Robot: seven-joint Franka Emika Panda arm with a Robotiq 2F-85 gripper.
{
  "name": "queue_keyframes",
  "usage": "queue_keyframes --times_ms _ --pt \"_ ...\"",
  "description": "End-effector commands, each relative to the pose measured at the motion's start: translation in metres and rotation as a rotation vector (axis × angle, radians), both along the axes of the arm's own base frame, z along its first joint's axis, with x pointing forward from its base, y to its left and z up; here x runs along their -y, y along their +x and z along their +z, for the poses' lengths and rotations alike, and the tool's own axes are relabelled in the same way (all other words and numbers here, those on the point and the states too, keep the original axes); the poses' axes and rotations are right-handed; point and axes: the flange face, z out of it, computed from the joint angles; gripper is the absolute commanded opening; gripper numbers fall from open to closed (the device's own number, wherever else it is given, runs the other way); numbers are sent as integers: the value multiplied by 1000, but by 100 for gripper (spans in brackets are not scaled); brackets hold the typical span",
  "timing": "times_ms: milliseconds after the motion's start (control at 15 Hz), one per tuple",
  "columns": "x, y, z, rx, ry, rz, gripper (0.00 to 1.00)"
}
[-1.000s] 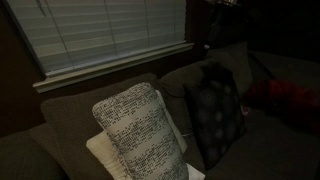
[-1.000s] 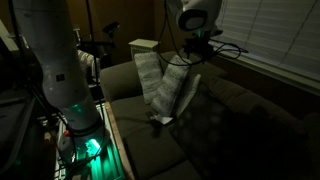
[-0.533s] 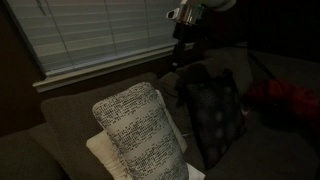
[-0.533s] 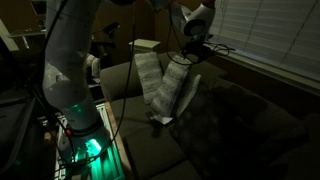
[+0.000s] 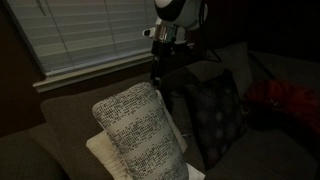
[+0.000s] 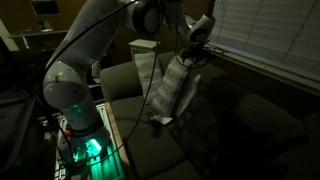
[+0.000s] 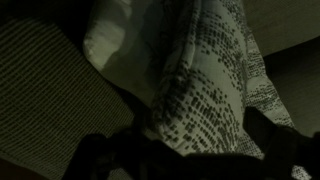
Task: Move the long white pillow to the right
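My open fingers are just above the long white pillow's top corner (image 5: 150,89) (image 7: 200,140) by the dark patterned pillow, with the corner between them, so my gripper will move down onto it next.
The long white pillow (image 5: 140,130) with dark speckled stripes stands on end against the sofa back; it also shows in an exterior view (image 6: 168,90). My gripper (image 5: 160,68) hangs just above the pillow's top right corner and shows over the pillow in an exterior view (image 6: 188,58). In the wrist view the pillow (image 7: 205,90) fills the middle. Dark fingers (image 7: 272,135) show at the lower left and lower right, one on each side of it. The jaws stand open and hold nothing.
A dark patterned pillow (image 5: 215,110) leans right beside the white one. A cream pillow (image 5: 100,155) lies behind and below it. A red thing (image 5: 285,100) lies on the sofa at the right. Window blinds (image 5: 100,30) hang behind. The robot base (image 6: 85,140) glows green.
The arm has come into view from the upper right and moved left and down, until the gripper is just over the long white pillow. The pillows have not moved.
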Motion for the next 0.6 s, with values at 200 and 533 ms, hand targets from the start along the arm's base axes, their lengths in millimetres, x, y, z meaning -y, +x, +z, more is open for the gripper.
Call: queue_keyframes --times_ms 200,533 --pt "-12 35 -24 -63 40 107 100" --pt "-22 30 -51 -188 44 200 59"
